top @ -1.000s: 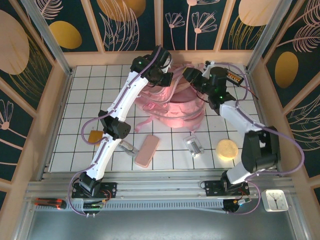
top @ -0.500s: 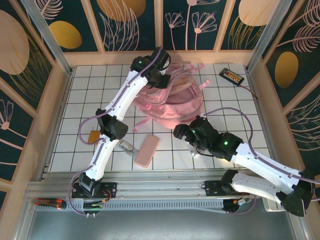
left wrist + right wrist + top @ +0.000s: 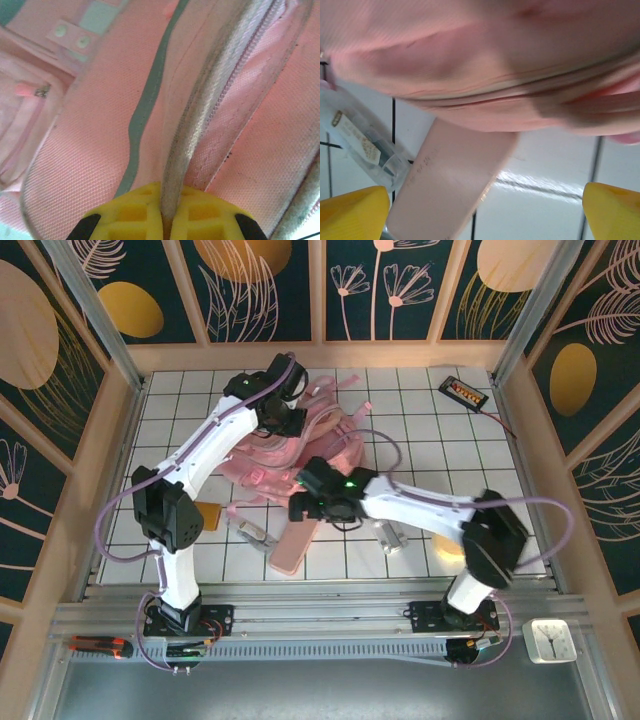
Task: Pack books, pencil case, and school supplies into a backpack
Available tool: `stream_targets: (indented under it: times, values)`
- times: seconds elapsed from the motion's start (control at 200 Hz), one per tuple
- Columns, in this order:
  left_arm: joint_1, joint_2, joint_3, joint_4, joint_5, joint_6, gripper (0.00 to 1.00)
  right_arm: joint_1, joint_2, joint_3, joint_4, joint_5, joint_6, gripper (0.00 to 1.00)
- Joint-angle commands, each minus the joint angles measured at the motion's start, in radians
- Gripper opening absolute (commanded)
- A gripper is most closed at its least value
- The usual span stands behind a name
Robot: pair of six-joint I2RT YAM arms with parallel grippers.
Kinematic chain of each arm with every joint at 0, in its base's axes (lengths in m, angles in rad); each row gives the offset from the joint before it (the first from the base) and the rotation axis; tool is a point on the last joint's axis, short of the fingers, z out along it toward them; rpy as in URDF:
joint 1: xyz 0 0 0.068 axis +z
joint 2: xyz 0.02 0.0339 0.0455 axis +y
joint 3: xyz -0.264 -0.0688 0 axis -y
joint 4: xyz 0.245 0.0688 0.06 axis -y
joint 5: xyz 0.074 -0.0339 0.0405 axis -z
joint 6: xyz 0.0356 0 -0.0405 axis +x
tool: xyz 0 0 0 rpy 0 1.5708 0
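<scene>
I need to turn my right gripper next and lower it onto the case's far end (image 3: pixel 301 531) (image 3: pixel 469 150), which is below it, because the salmon-pink pencil case lies at a slant between the open fingers.
The pale pink backpack (image 3: pixel 305 445) lies at the back middle of the tiled table. My left gripper (image 3: pixel 283 412) is shut on its grey-pink zip edge (image 3: pixel 195 125), which runs up from between the yellow fingertips (image 3: pixel 135 215). My right gripper (image 3: pixel 305 498) hangs wide open just in front of the backpack (image 3: pixel 480 60), over the far end of the salmon-pink pencil case (image 3: pixel 291 545). The pencil case (image 3: pixel 455 185) lies flat between the spread fingertips (image 3: pixel 355 212), untouched. An orange-brown pad (image 3: pixel 208 515) and silver clip-like pieces (image 3: pixel 255 535) (image 3: pixel 390 536) lie on the tiles. The books are out of view.
A black slab with an orange label (image 3: pixel 463 392) sits at the back right. A pale yellow round thing (image 3: pixel 450 540) lies partly under my right arm. A clear-wrapped piece (image 3: pixel 365 145) lies just left of the pencil case. Wooden walls close in the table.
My right arm swung from the backpack's back right side to its front, over the pencil case, and its jaws opened wide. My left gripper pulled the backpack's edge to the left.
</scene>
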Motion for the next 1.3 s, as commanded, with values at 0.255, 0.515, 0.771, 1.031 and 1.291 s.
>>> stream_targets:
  times: [0.255, 0.515, 0.771, 1.031, 1.291]
  values:
    - [0.004, 0.025, -0.061, 0.23, 0.069, 0.009, 0.0, 0.063, 0.257, 0.186, -0.185, -0.078, 0.015, 0.99]
    - [0.005, 0.004, -0.141, 0.254, 0.079, 0.03, 0.0, 0.054, 0.313, 0.249, -0.161, -0.052, 0.055, 0.99]
    - [0.004, 0.004, -0.157, 0.252, 0.091, 0.056, 0.0, 0.031, 0.369, 0.226, -0.108, -0.086, 0.111, 0.99]
    - [0.005, -0.01, -0.178, 0.265, 0.104, 0.069, 0.0, 0.028, 0.332, 0.149, -0.15, -0.016, 0.178, 0.99]
    - [0.005, -0.018, -0.18, 0.286, 0.114, 0.067, 0.0, -0.014, 0.24, 0.08, -0.131, 0.013, 0.189, 0.69]
